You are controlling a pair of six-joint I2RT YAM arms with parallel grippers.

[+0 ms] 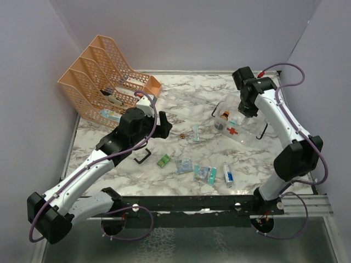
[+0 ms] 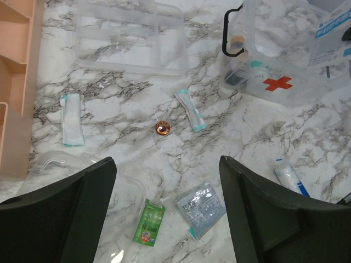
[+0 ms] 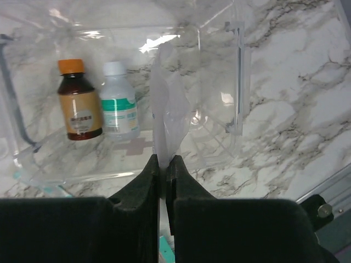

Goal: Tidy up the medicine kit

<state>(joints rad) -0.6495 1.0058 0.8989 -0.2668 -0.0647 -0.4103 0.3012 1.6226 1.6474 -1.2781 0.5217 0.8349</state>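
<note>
My right gripper should lower the plastic packet into the medicine kit box, beside the white bottle, before it opens.
The clear medicine kit box (image 1: 241, 131) with a red cross lies open at the right; it also shows in the left wrist view (image 2: 285, 82). Inside it stand a brown bottle with an orange cap (image 3: 79, 101) and a white bottle with a green label (image 3: 119, 101). My right gripper (image 3: 166, 161) is shut on a thin clear plastic packet (image 3: 167, 104) and holds it over the box (image 3: 208, 148). My left gripper (image 2: 167, 161) is open and empty above a green sachet (image 2: 148, 223) and a silver blister packet (image 2: 200, 208).
An orange file rack (image 1: 104, 76) stands at the back left. A clear tray (image 2: 131, 35), two teal-edged sachets (image 2: 190, 109) (image 2: 72, 118), a small copper disc (image 2: 162, 127) and a tube (image 2: 290, 176) lie on the marble. A black handle (image 1: 142, 156) and teal packets (image 1: 205, 174) lie nearer the front.
</note>
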